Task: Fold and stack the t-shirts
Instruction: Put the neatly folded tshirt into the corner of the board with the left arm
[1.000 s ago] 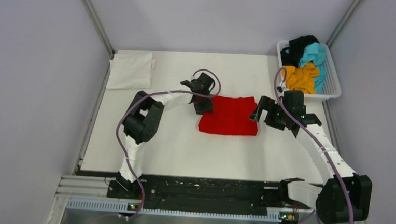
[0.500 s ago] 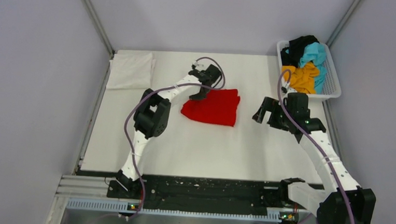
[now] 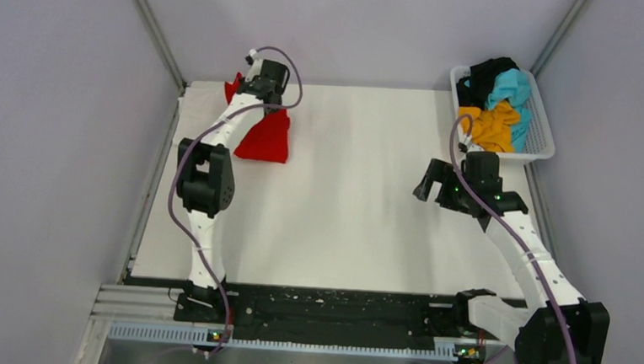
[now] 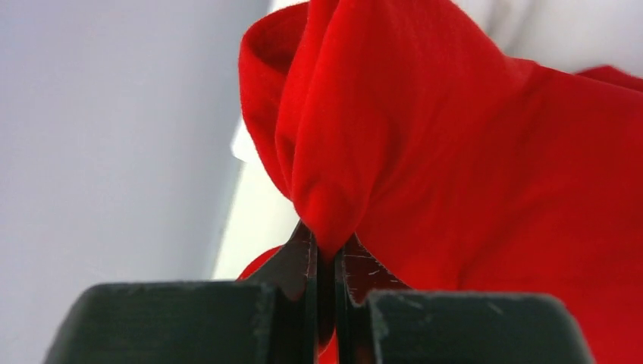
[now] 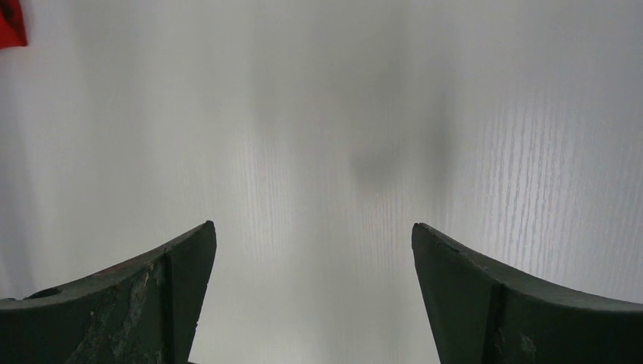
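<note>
The red cloth (image 4: 455, 152) lies past the white t-shirt's edge, so my left gripper will next move up and outward, to the left in the top view, and down over the white t-shirt.
My left gripper (image 3: 255, 87) is shut on a bunched fold of the bright red t-shirt (image 3: 266, 136) at the far left corner of the table. The shirt hangs from it and trails onto the table. In the left wrist view the red cloth (image 4: 455, 152) is pinched between the closed fingertips of the left gripper (image 4: 324, 243). A folded white t-shirt (image 3: 206, 116) lies under and beside it. My right gripper (image 3: 427, 182) is open and empty over bare table, as the right wrist view (image 5: 311, 227) shows. A red sliver of the shirt (image 5: 10, 23) sits at its top left.
A white mesh basket (image 3: 540, 150) at the far right holds an orange-yellow shirt (image 3: 491, 126), a turquoise shirt (image 3: 512, 88) and a black shirt (image 3: 487, 72). Grey walls close in the left, far and right sides.
My left gripper has carried the red t-shirt from the table's middle up and left to the far left corner. The right arm has pulled back slightly and stays open.
</note>
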Controlling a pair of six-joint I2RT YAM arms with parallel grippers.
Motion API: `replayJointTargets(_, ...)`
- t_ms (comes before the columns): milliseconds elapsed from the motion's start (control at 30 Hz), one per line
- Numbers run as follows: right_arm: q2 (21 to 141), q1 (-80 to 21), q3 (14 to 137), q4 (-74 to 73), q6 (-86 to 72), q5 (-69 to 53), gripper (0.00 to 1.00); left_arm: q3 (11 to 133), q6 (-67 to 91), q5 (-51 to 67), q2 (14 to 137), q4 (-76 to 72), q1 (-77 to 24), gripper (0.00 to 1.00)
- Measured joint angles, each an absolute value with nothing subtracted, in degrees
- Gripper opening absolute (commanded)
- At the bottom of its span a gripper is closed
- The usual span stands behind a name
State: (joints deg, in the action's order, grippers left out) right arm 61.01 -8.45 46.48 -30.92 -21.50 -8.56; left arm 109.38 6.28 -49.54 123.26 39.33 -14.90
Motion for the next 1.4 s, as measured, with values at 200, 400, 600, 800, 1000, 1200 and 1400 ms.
replayJointTargets(200,62.02,-8.45,46.48,-30.92,-21.52,-7.31,0.99,109.65,-3.38,-51.0,119.42,33.93,-11.9,0.0)
replayJointTargets(400,62.08,-8.45,46.48,-30.89,-21.52,-6.87,0.99,112.14,-8.54,-50.3,118.06,31.68,-10.04,0.0)
replayJointTargets(600,62.33,-8.45,46.48,-30.89,-21.52,-6.63,0.99,115.09,-10.26,-47.64,116.95,31.46,-9.45,0.0)
replayJointTargets(800,62.33,-8.45,46.48,-30.87,-21.52,-6.07,0.99,122.32,-10.35,-44.77,116.95,33.36,-9.47,0.0)
replayJointTargets(1000,62.33,-8.45,46.48,-30.87,-21.52,-5.17,0.99,124.4,-9.3,-41.25,116.88,33.78,-9.37,0.0)
replayJointTargets(1200,62.35,-8.45,46.48,-30.87,-21.54,-3.77,0.99,124.62,-8.38,-38.52,118.93,34.89,-7.9,0.0)
replayJointTargets(1400,62.35,-8.45,46.48,-30.89,-21.54,-2.87,0.99,125.38,-7.62,-36.34,124.36,34.83,-4.21,0.0)
